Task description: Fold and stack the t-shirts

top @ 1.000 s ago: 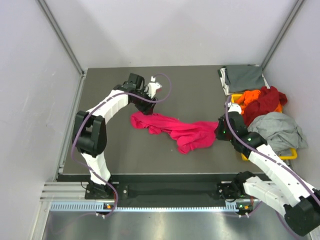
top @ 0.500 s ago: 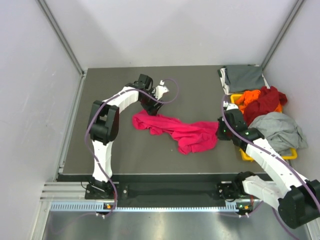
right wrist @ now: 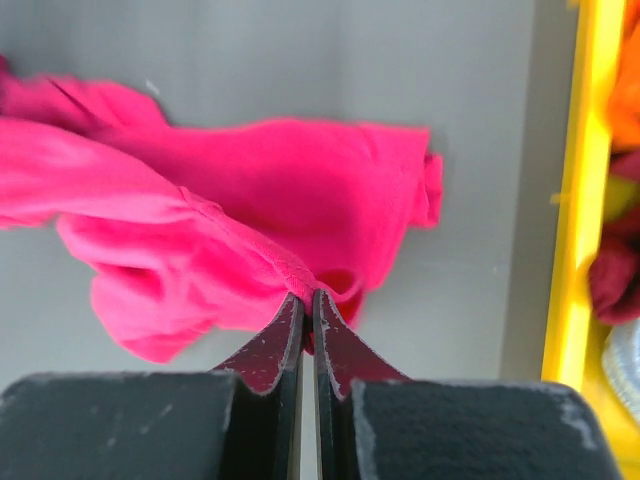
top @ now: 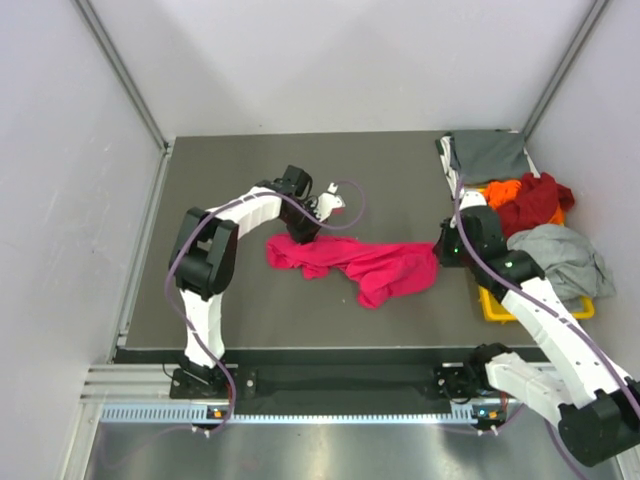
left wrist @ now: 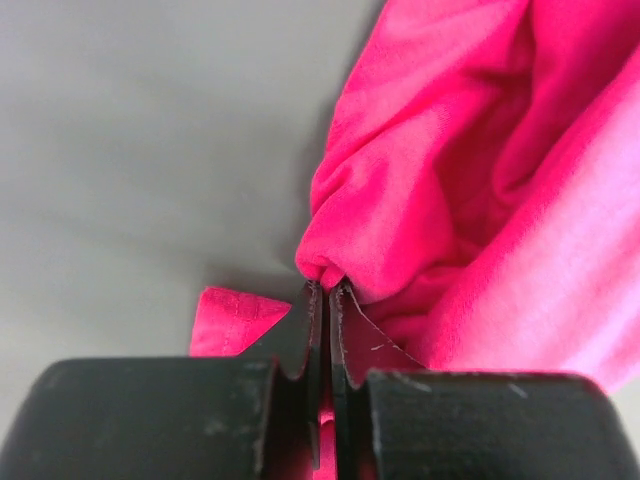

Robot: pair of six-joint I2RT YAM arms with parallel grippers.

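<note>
The t-shirt's fold goes up and to the left in the top view in my left gripper next, then comes free while still above the table, as bare tabletop lies there.
A magenta-pink t-shirt point(top: 375, 265) lies crumpled and stretched across the middle of the table. My left gripper point(top: 305, 232) is shut on a fold at its left end; in the left wrist view the pink t-shirt point(left wrist: 470, 190) bunches right at the left gripper point(left wrist: 327, 288). My right gripper point(top: 441, 250) is shut on the shirt's right edge, and the right wrist view shows the pink t-shirt point(right wrist: 250, 220) pinched in the right gripper point(right wrist: 308, 296) by a hem. A folded dark grey t-shirt point(top: 487, 157) lies at the back right.
A yellow bin point(top: 495, 308) at the right edge holds orange point(top: 503, 191), dark red point(top: 535, 205) and light grey point(top: 560, 260) shirts piled over its rim. The yellow bin wall point(right wrist: 580, 190) runs close to the right gripper. Grey walls enclose the table on three sides.
My left gripper has moved slightly right and to the front with the shirt's left end held in it. The right gripper has lifted and pulled the shirt's right edge slightly back.
</note>
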